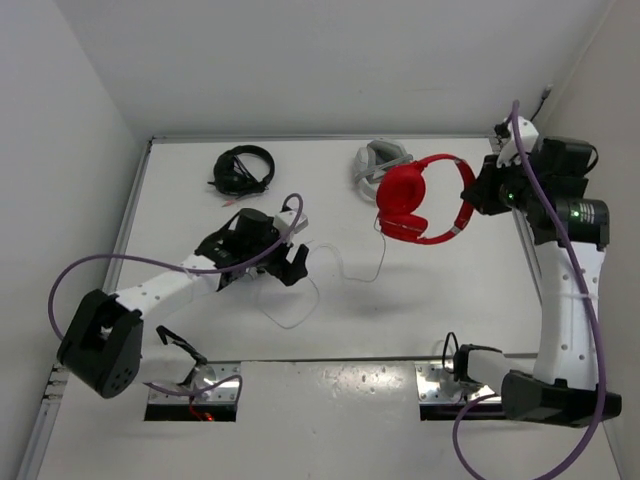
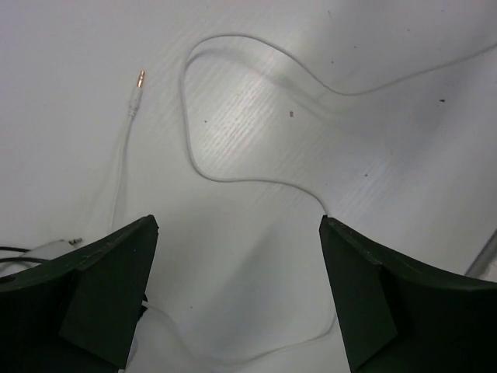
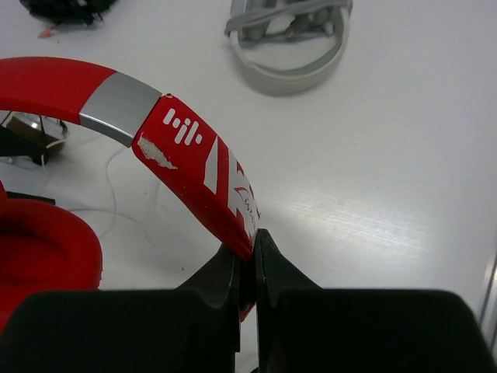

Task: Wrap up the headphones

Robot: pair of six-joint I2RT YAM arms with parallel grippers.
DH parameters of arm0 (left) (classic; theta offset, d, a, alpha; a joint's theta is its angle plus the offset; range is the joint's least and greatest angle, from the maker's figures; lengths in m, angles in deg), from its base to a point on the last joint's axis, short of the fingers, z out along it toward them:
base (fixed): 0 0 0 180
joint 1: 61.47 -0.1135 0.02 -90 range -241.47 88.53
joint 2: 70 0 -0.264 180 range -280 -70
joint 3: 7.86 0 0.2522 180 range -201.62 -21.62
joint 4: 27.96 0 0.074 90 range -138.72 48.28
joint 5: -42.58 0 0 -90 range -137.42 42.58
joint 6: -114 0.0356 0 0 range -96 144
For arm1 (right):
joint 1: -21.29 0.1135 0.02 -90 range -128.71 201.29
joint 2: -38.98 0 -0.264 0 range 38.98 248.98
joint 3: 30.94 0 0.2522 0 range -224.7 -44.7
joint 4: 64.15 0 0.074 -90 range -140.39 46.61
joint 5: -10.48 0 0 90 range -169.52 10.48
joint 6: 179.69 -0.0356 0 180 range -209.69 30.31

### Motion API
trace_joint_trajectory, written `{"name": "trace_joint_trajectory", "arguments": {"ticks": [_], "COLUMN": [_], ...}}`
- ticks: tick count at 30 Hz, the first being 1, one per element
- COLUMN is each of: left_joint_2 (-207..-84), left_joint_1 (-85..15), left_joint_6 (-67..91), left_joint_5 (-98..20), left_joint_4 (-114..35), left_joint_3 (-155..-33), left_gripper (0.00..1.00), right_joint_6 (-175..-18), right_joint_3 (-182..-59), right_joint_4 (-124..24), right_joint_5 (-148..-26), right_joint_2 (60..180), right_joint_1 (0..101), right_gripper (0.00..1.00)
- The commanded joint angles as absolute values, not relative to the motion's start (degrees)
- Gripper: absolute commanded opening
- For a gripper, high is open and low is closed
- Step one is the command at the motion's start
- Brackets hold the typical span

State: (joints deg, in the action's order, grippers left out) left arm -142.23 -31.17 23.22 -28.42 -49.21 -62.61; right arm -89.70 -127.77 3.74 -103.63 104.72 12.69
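Next, the left gripper moves down and to the right in the top view onto the cable's nearer bend (image 2: 196, 167), as that bend lies beyond my open fingers.
The red headphones (image 1: 415, 200) hang above the table at the back right, held by the headband. My right gripper (image 1: 474, 192) is shut on the red headband (image 3: 198, 167), with the jaws pinched on its edge; a red earcup (image 3: 43, 249) shows at the lower left. The thin white cable (image 1: 340, 262) trails from the headphones down onto the table and loops toward my left gripper (image 1: 290, 262). My left gripper is open and empty just above the table, with the cable (image 2: 233, 180) lying between and beyond its fingers. The cable's plug (image 2: 138, 84) lies free at the upper left.
Black headphones (image 1: 243, 168) lie at the back left. White-and-grey headphones (image 1: 378, 162) lie at the back centre, just behind the red ones, and also show in the right wrist view (image 3: 291, 43). White walls enclose the table on three sides.
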Motion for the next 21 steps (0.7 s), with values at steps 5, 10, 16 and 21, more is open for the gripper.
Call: {"name": "trace_joint_trajectory", "arguments": {"ticks": [5,10,16,21], "left_joint_2": [-149.97,-156.30,-162.89,-165.53], "left_joint_1": [-29.57,-28.52,-27.90,-27.28], "left_joint_6": [25.32,24.08,26.72,27.25], "left_joint_5": [-35.99,-34.34,-29.06,-26.07], "left_joint_4": [-40.93,-38.83,-38.30,-38.30], "left_joint_3": [-67.40,-70.75,-72.85,-74.70], "left_gripper": [0.90,0.85,0.79,0.76], "right_joint_6": [-90.40,-90.92,-91.45,-91.98], "right_joint_3": [-135.06,-135.06,-137.25,-137.87], "right_joint_4": [-1.44,-1.44,-1.44,-1.44], "right_joint_5": [-107.64,-106.32,-105.80,-105.80], "right_joint_2": [100.15,100.15,100.68,100.68], "right_joint_1": [11.53,13.37,13.38,12.85], "right_gripper": [0.00,0.00,0.00,0.00]}}
